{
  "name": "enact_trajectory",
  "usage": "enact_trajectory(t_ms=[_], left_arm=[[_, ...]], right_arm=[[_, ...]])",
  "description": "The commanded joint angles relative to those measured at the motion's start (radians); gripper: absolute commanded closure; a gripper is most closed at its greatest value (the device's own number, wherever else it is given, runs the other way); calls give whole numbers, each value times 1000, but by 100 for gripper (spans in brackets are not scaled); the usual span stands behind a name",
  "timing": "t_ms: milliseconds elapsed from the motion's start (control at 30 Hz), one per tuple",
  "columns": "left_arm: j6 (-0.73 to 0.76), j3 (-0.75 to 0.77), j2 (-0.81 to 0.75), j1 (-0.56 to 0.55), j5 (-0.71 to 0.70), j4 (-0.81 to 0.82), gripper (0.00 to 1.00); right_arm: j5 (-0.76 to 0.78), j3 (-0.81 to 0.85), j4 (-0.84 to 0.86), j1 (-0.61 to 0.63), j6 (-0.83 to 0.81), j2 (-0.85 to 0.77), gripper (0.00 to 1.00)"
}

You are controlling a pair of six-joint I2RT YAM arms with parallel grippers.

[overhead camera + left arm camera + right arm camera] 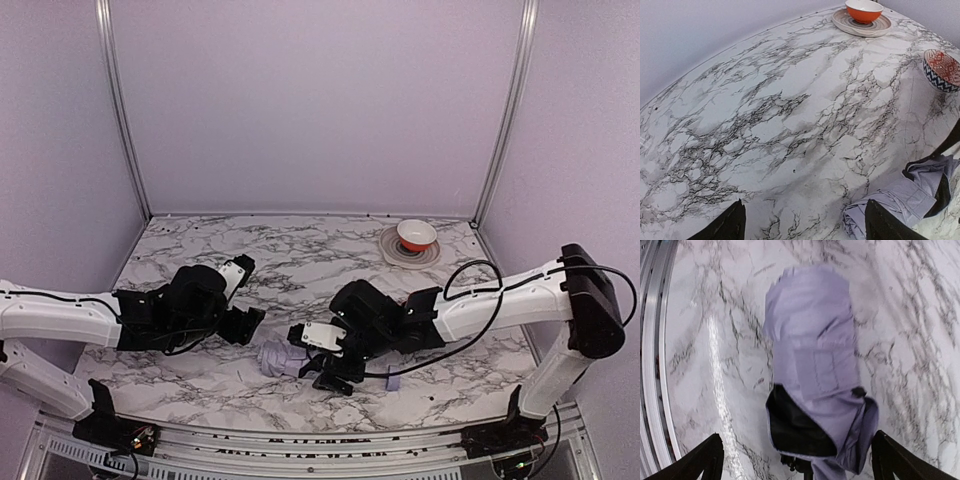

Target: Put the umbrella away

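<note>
I should next lower my right gripper and shift it along the umbrella toward the umbrella's tip end.
The umbrella (278, 358) lies folded on the marble table near the front, a bundle of pale lavender fabric with a flap of black underside (797, 427). Its small lavender handle (393, 381) shows past the right arm. My right gripper (312, 360) is low over the umbrella (812, 355), open, its fingers (705, 460) wide apart on either side of the fabric (797, 465). To the left stands my left gripper (245, 297), open and holding nothing (807, 227). The umbrella's tip end (905, 200) lies just beside its right finger (887, 222).
An orange bowl (415, 235) sits on a round plate (432, 255) at the back right. A red patterned bowl (942, 70) stands right of the umbrella, hidden by the right arm from above. Metal rails (655, 340) run along the table's near edge.
</note>
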Motion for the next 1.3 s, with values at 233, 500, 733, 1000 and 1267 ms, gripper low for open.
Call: enact_trajectory(t_ms=[233, 500, 733, 1000, 1267], left_arm=[[-134, -35, -93, 85, -157, -21, 16], [-120, -33, -69, 87, -125, -26, 16], [-109, -29, -57, 87, -113, -27, 15], [-92, -28, -57, 87, -112, -28, 15], [-78, -37, -76, 88, -135, -30, 15]], right_arm=[[309, 592, -575, 122, 22, 315, 0], [399, 744, -649, 144, 62, 503, 4], [450, 752, -608, 145, 73, 586, 18], [483, 771, -573, 143, 44, 630, 52], [532, 782, -559, 127, 38, 576, 69]])
